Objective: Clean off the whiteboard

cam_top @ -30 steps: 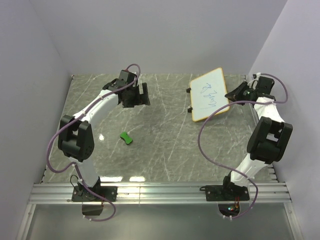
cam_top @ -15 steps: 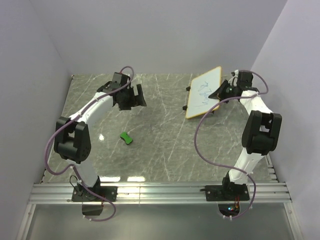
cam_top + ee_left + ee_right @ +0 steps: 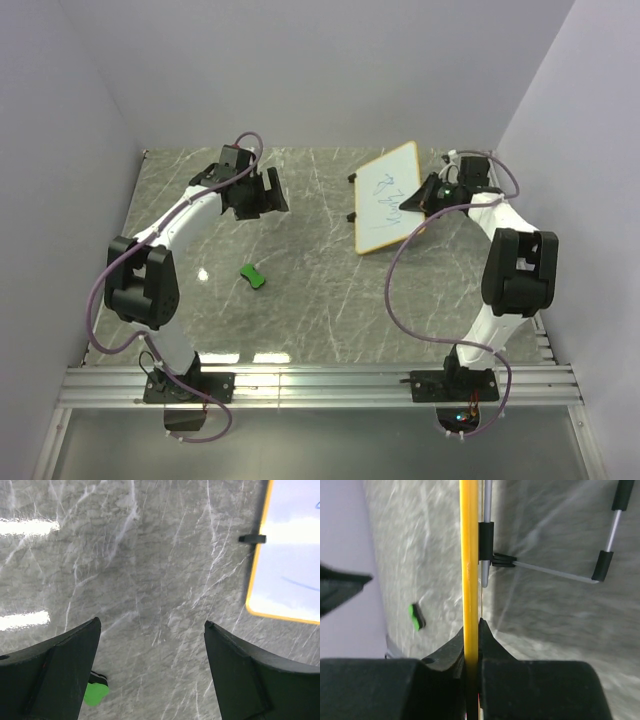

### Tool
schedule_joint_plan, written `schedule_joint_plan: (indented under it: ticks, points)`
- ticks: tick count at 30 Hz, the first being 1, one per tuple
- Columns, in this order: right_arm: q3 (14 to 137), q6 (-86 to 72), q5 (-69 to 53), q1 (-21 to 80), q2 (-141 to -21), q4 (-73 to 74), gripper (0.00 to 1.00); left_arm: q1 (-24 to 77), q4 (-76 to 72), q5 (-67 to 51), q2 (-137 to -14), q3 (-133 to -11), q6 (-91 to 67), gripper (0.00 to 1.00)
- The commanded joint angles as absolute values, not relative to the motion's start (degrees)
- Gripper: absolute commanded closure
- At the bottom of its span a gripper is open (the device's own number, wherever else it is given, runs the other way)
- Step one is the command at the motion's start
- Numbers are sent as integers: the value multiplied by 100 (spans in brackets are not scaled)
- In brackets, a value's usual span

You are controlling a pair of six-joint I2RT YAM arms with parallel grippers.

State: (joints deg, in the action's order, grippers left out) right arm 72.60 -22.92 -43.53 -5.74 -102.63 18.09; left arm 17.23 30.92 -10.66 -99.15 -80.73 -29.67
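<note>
My right gripper carries the whiteboard (image 3: 385, 197) to the left in the top view next and releases it on the bare central tabletop, since the eraser lies that way.
The whiteboard (image 3: 385, 197), white with a tan frame and blue scribbles, is tilted up at the back right of the table. My right gripper (image 3: 418, 202) is shut on its right edge. In the right wrist view the frame (image 3: 468, 555) runs edge-on between my closed fingers (image 3: 472, 625). My left gripper (image 3: 268, 194) is open and empty at the back left, above the table. In the left wrist view (image 3: 152, 625) it shows the board's corner (image 3: 290, 555) at the upper right. The small green eraser (image 3: 253, 276) lies on the table left of centre and also shows in both wrist views (image 3: 95, 692) (image 3: 415, 617).
Purple-grey walls close in the left, back and right. An aluminium rail (image 3: 320, 385) runs along the near edge by the arm bases. The board's wire stand with black feet (image 3: 605, 565) sticks out behind it.
My right gripper has carried the whiteboard leftwards towards the table's middle and tilted it up. My left gripper has shifted slightly left and stays open.
</note>
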Motion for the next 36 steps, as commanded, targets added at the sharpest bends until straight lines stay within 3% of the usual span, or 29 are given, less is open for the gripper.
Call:
schedule_joint_plan:
  ticks: [1,12,22,28,36]
  points:
    - [6961,-2039,-5210,-27,-10134,1916,100,1740,2909,-1081,-9694,-8068,-3032,10]
    - [7671,-1504,-5372,1757,-10450,2609,100,1740,3006,-669,-9537,-8086,-3103,11]
    - [8840,-1652,-3851,1819,-10933,3076,100,1740,3506,-18,-9132,-8200,-3076,9]
    - [9825,-1547,-3771,1960,-11408,3541,100,1758,3762,281,-8640,-7534,-3260,14]
    - [9098,-1573,-3867,2065,-11154,3331,100,1872,3709,-263,-8376,-6374,-3322,20]
